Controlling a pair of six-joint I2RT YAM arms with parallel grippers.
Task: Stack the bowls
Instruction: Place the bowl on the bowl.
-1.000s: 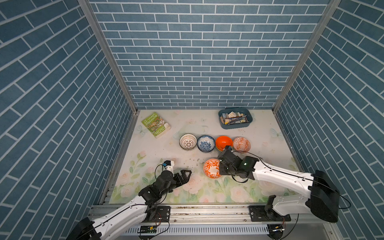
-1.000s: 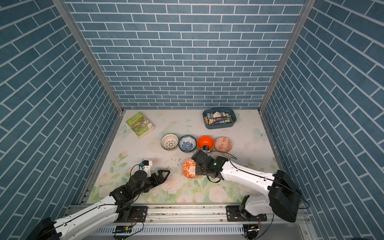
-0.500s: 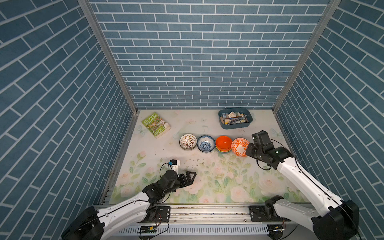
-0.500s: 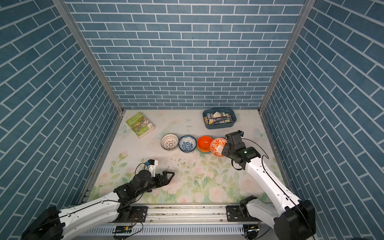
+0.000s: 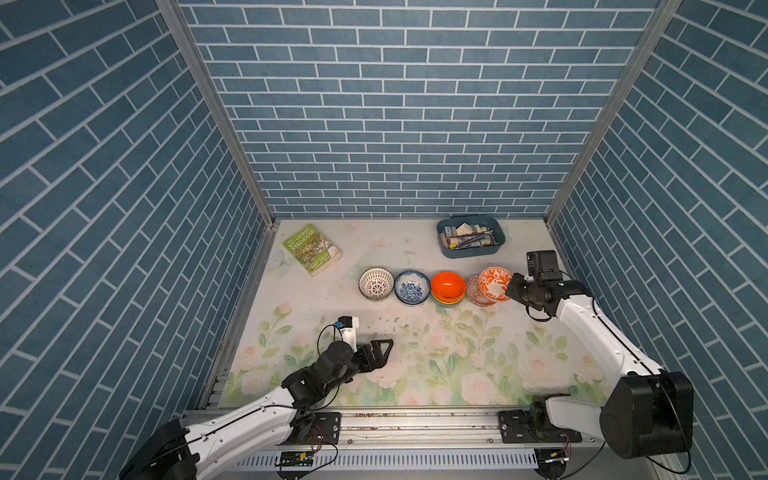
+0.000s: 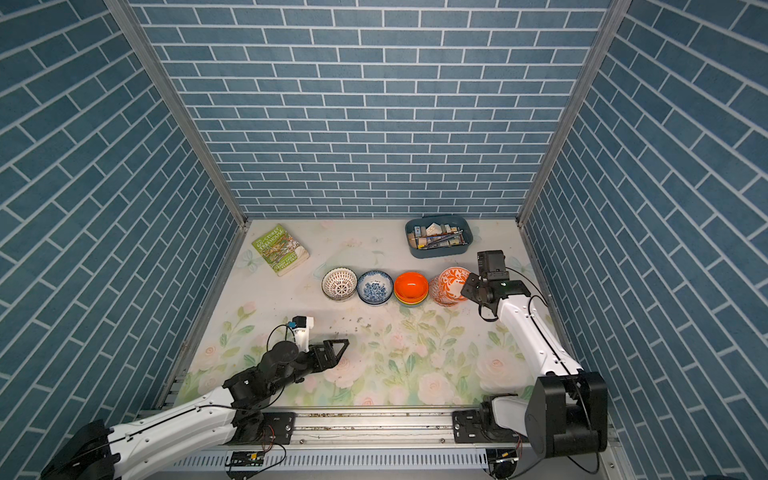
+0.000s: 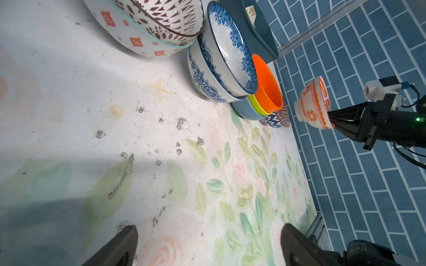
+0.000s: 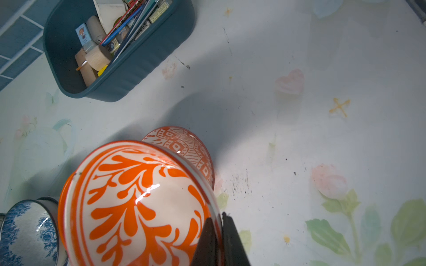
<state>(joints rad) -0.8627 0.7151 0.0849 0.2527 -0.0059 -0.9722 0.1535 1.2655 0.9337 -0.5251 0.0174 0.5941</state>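
My right gripper shifts toward the plain orange bowl next, lowers the held bowl inside the standing orange-patterned bowl (image 5: 478, 292) (image 8: 187, 147) below and releases the held bowl's rim.
A row of bowls stands mid-table in both top views: white lattice bowl (image 5: 376, 284), blue-floral bowl (image 5: 412, 287), plain orange bowl (image 5: 447, 286) nested on lime and blue ones, and an orange-patterned bowl (image 5: 473, 292). My right gripper (image 5: 510, 288) is shut on the rim of a second orange-patterned bowl (image 8: 138, 202). That bowl hangs tilted just above and beside the one on the mat (image 8: 184, 145). My left gripper (image 5: 384, 349) stands open low over the front left of the mat, nothing between its fingertips (image 7: 125, 244).
A blue tray (image 5: 471, 235) of pencils and blocks sits at the back right, close behind the held bowl. A green book (image 5: 311, 249) lies at the back left. The right wall is near the right arm.
The right arm carried the orange-patterned bowl from the front middle of the mat to the right end of the row. The left arm shifted slightly to the right, still open.
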